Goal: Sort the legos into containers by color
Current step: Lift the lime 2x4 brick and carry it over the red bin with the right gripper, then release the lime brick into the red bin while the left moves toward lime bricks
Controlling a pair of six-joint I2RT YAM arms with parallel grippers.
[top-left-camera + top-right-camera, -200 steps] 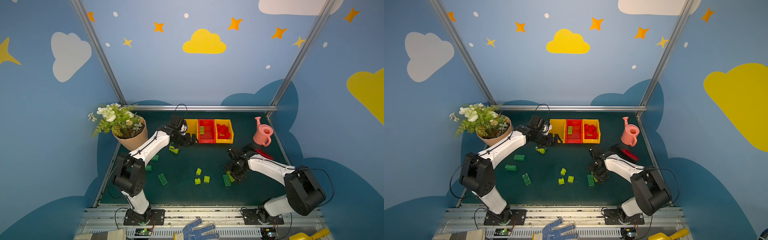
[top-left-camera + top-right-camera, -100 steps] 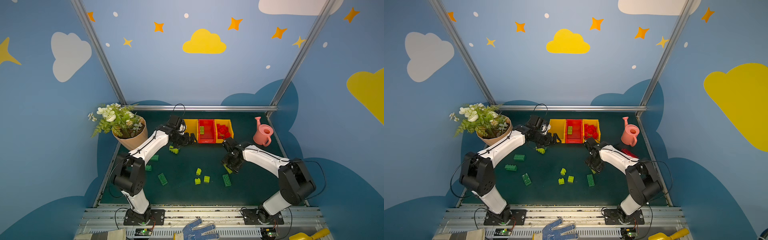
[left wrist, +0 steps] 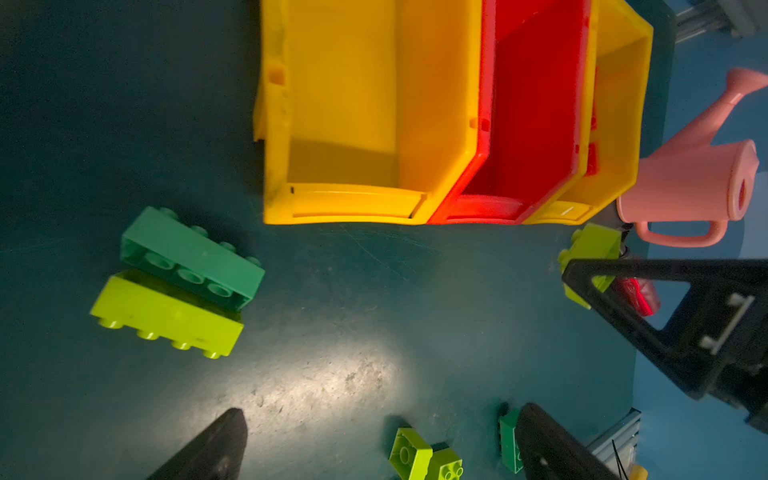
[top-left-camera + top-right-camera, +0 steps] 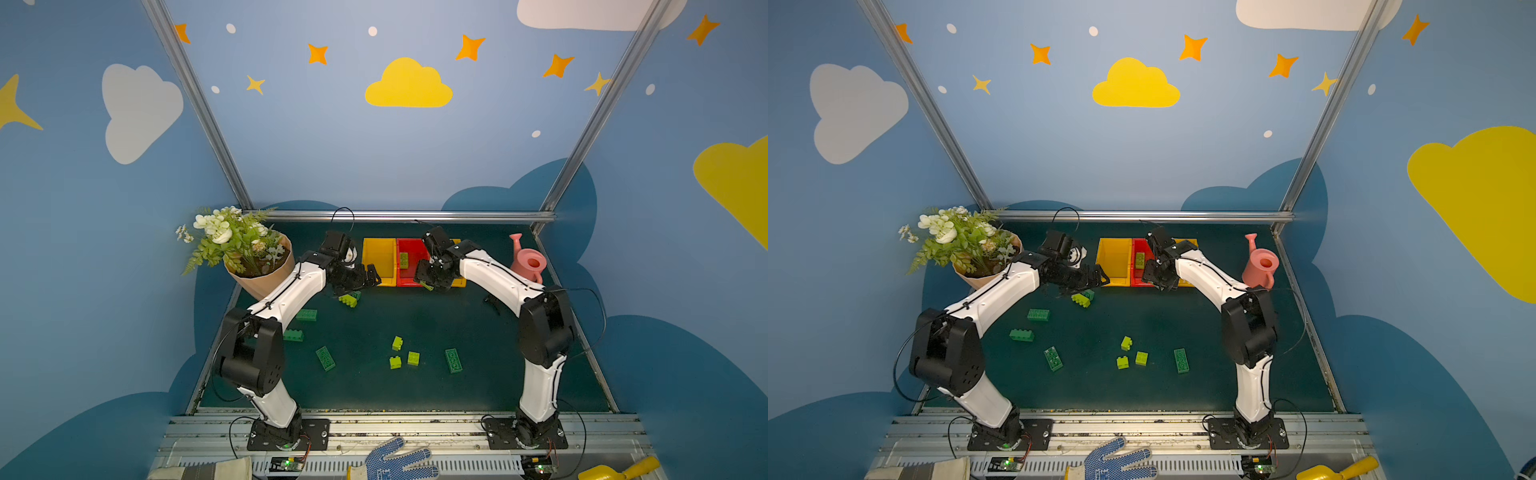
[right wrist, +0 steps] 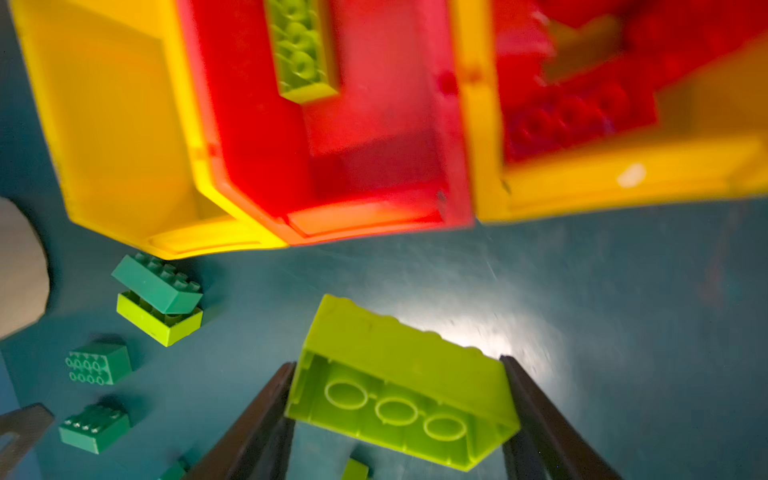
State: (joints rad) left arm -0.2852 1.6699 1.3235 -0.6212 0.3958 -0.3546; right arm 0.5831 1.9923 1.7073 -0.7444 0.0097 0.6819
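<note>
The red container with another lime lego is outward of my right gripper. My right gripper will move outward over it to release the lime lego.
My right gripper is shut on a long lime lego, carried studs-down well above the mat before the red container. Another lime lego lies inside that container. Red legos fill the yellow container beside it; the other yellow container holds nothing. My left gripper hangs open at that container's front corner, with nothing between its fingers. A dark green lego leans on a lime one just below it.
Loose legos lie on the mat: dark green ones and small lime ones. A tan flowerpot stands at back left, a pink watering can at back right. A blue glove lies beyond the front rail.
My right arm has swung from the front right of the mat up to the containers, carrying the lime lego. The left arm has barely moved.
</note>
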